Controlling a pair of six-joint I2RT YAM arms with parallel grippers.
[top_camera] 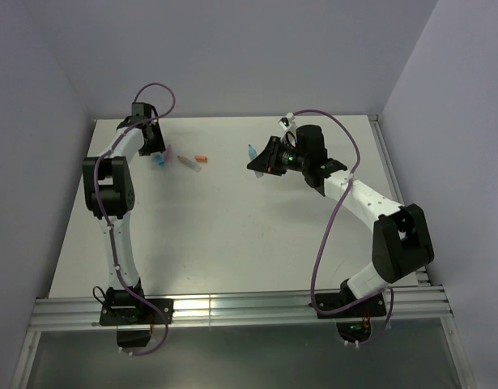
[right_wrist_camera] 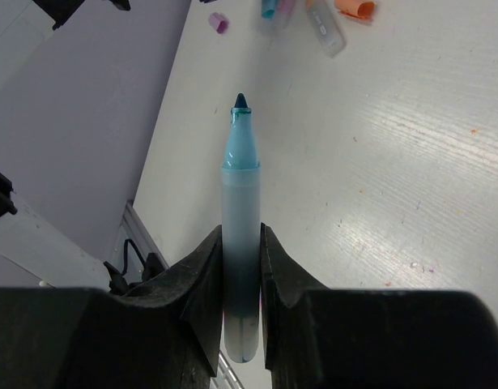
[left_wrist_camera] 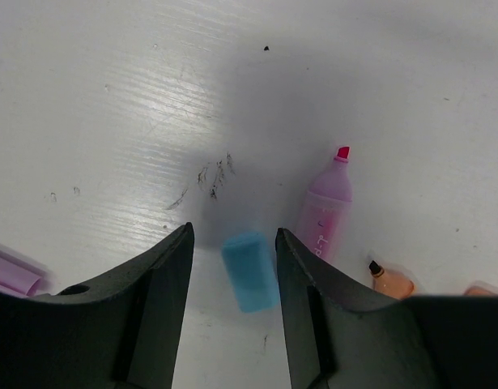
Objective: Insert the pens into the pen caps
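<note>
Next, my left gripper lowers its open fingers around the blue cap's middle (top_camera: pixel 160 160) (left_wrist_camera: pixel 251 272) and closes, because the blue cap still lies upon the table below the gripper's fingers.
My right gripper (right_wrist_camera: pixel 241 243) is shut on the light blue pen (right_wrist_camera: pixel 240 194) and holds it above the table, tip pointing away; it shows at mid-table in the top view (top_camera: pixel 252 151). My left gripper (left_wrist_camera: pixel 232 243) is open at the far left, with the blue cap (left_wrist_camera: pixel 249 271) lying between its jaws, untouched. The pink pen (left_wrist_camera: pixel 324 212) lies just right of the right jaw. The tip of the orange pen (left_wrist_camera: pixel 390 281) shows beyond it. The pink cap (left_wrist_camera: pixel 14 274) lies at the left edge.
In the top view the orange pen (top_camera: pixel 189 162) and the orange cap (top_camera: pixel 202 157) lie right of the left gripper (top_camera: pixel 159 154). The back wall is close behind them. A metal rail (top_camera: pixel 232 308) runs along the near edge.
</note>
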